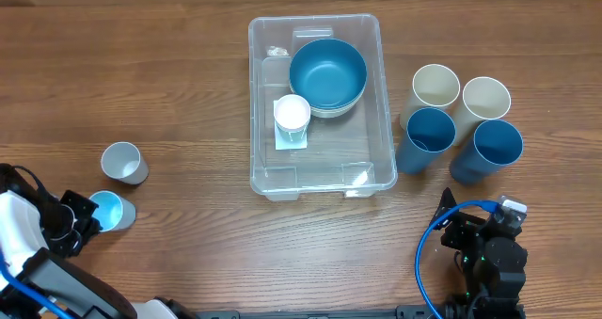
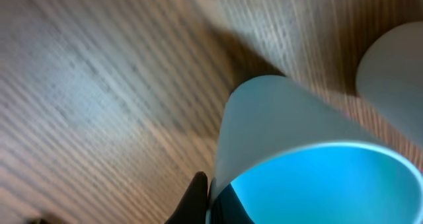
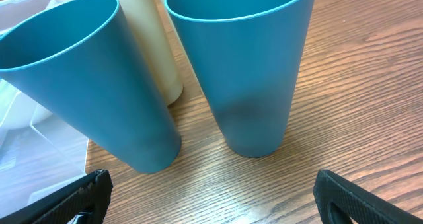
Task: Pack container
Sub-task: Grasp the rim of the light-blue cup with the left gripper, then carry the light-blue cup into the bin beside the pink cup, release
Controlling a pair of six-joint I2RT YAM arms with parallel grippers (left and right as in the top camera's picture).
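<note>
The container's bottom is empty beside the blue bowl (image 1: pixel 327 72). My left gripper will next lift the light-blue cup outward over the container (image 1: pixel 316 173) and then lower the cup into that spot.
The clear rectangular container (image 1: pixel 316 173) stands mid-table; inside it are a blue bowl (image 1: pixel 327 72) nested in a pale one and a small white cup (image 1: pixel 292 115). My left gripper (image 1: pixel 83 217) at the front left is shut on the rim of a small cup with a light-blue inside (image 1: pixel 108 209); in the left wrist view one finger is inside and one outside the cup wall (image 2: pixel 277 118). My right gripper (image 3: pixel 211 196) is open and empty, just in front of two tall blue cups (image 3: pixel 238 65) (image 3: pixel 92 85).
A small grey cup (image 1: pixel 122 162) stands beside the held cup and shows in the left wrist view (image 2: pixel 396 72). Right of the container stand two cream cups (image 1: pixel 435 86) (image 1: pixel 485 99) and two blue cups (image 1: pixel 428 135) (image 1: pixel 491 148). The right arm's blue cable (image 1: pixel 435 239) loops by the front edge.
</note>
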